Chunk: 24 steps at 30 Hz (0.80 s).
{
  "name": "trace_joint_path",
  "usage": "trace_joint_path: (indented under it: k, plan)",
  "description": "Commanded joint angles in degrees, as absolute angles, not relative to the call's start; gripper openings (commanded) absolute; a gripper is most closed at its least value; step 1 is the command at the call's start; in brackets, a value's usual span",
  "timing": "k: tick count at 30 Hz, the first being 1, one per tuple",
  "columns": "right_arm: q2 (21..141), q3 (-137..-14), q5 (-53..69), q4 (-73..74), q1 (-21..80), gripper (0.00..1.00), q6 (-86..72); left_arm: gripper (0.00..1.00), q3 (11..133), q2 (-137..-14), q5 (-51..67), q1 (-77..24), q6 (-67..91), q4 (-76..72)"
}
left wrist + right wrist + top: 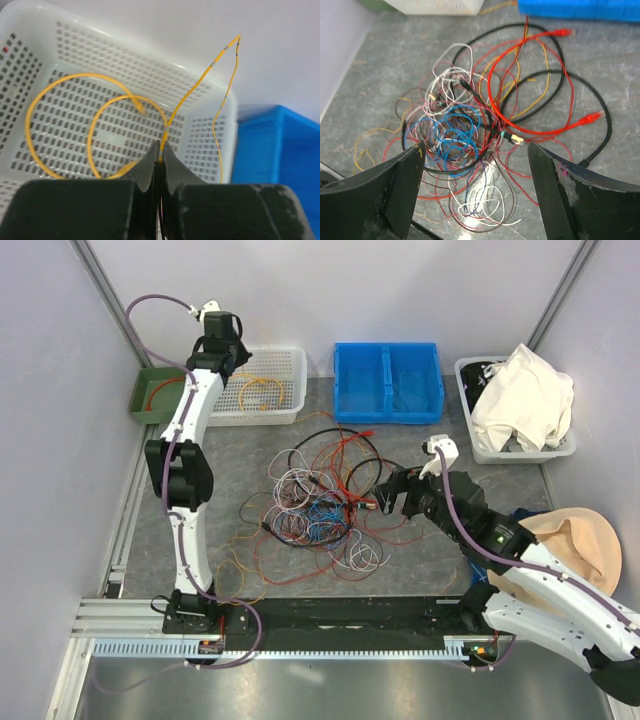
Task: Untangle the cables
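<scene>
I will first lower my right gripper and shift it to the left in the top view to get onto the thin blue cable (pixel 324 516) (pixel 455 134). Its loops lie on top of the pile.
The cables (pixel 320 495) lie as a tangled pile of red, orange, blue, white and black wires in the middle of the table; the right wrist view shows them (pixel 485 120) from close above. My left gripper (pixel 161 145) hangs over the white perforated basket (pixel 282 390) at the back left. It is shut on a thin yellow wire (pixel 200 85) that rises in a bend above the jaws. Coiled yellow wire (pixel 95 130) lies in the basket. My right gripper (pixel 475 150) is open and empty above the pile's right side, seen also in the top view (pixel 392 496).
A green bin (pixel 158 395) holding an orange wire stands left of the basket. A blue two-part bin (pixel 388 382) is at the back centre. A white bin with cloth (pixel 520 405) is at the back right. A tan hat (pixel 575 540) lies at the right.
</scene>
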<state>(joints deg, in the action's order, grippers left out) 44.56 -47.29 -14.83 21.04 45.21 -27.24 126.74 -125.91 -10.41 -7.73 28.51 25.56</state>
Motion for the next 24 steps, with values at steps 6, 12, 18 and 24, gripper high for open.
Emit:
trace_joint_path:
  k: [6, 12, 18, 24]
  plan:
    - [46.23, -45.35, -15.64, 14.77, 45.26, 0.91, -26.02, 1.0, 131.23, -124.47, -10.63, -5.27, 26.72, 27.34]
    - [47.64, -44.22, -14.15, 13.63, 45.26, 0.91, -27.51, 0.99, 120.78, -110.59, -8.8, -7.63, 27.59, 25.84]
    - [47.98, -40.26, -15.55, 9.58, 45.26, 0.9, -30.58, 1.0, 92.18, -88.01, -4.22, -16.6, 29.27, 19.52]
    - [52.19, -36.91, -18.9, 4.84, 45.26, 0.95, -29.62, 1.0, 68.17, -69.83, -4.73, -28.72, 28.21, 17.58]
